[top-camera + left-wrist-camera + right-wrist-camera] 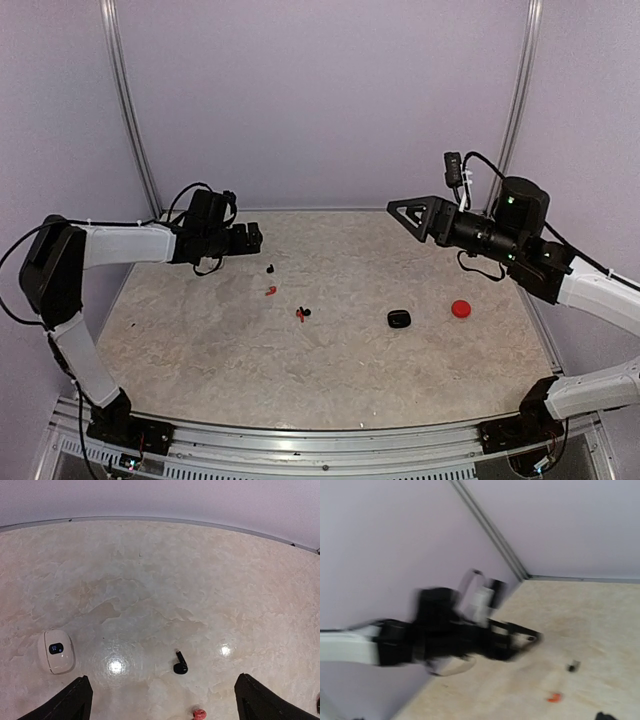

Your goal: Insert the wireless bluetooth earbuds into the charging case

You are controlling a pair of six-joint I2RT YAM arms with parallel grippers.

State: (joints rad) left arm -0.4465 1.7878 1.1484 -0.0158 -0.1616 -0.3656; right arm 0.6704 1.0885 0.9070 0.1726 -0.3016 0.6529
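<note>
The black case (399, 319) lies on the table, well below the raised fingers, so the robot's right gripper needs to tilt downward and go down onto that case.
A black earbud (270, 268) lies on the table below my left gripper (250, 238). A red earbud (270, 291) lies just nearer. A red and a black earbud (302, 313) lie together at the middle. A black case (399, 319) and a red case (460, 309) sit to the right. In the left wrist view the gripper (167, 702) is wide open and empty above the black earbud (180, 664) and red earbud (199, 714). A white case (56, 651) lies to their left. My right gripper (395, 209) is raised at the back right. The blurred right wrist view shows the tips of its fingers.
Pale walls with metal corner rails (130, 110) close the table at the back and sides. The blurred right wrist view shows the left arm (435, 635) over the table, with a black earbud (573, 666) and a red earbud (554, 697) below it.
</note>
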